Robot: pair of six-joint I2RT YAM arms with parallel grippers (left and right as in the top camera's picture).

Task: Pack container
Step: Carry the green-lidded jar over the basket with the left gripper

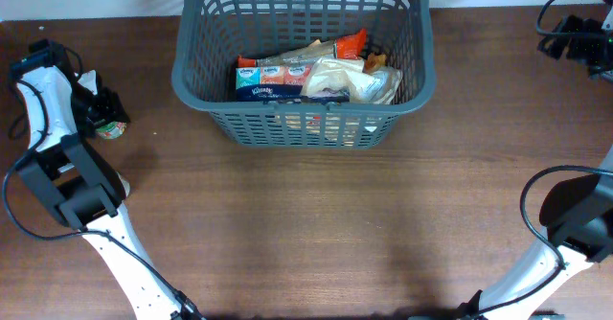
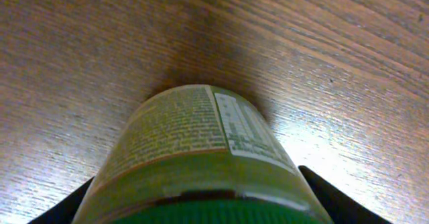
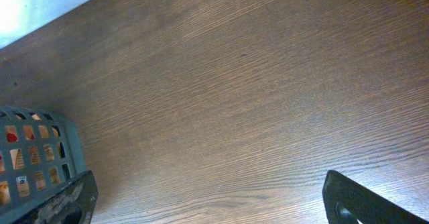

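Observation:
The left gripper will next rise toward the basket [image 1: 287,128], cross the basket's rim and lower to release the jar in the basket's corner beyond the Kleenex pack, where there is open space.
The dark grey basket [image 1: 287,128] stands at the back middle of the table and holds a Kleenex tissue pack [image 1: 271,82], a pale bag [image 1: 350,82] and an orange packet [image 1: 351,43]. Its corner shows in the right wrist view [image 3: 40,150]. My left gripper [image 1: 101,109] is at the far left, low over the table, shut on a green-lidded jar [image 1: 115,128]. In the left wrist view the jar [image 2: 194,137] fills the space between the two fingers [image 2: 201,200]. My right gripper [image 1: 578,34] is at the far right back, open and empty [image 3: 208,190] above bare wood.
The wooden table [image 1: 316,224] stretches in front of the basket. Black cables [image 1: 551,18] lie by the right gripper at the back right edge. The white arm links [image 1: 105,229] rise from the front left and front right.

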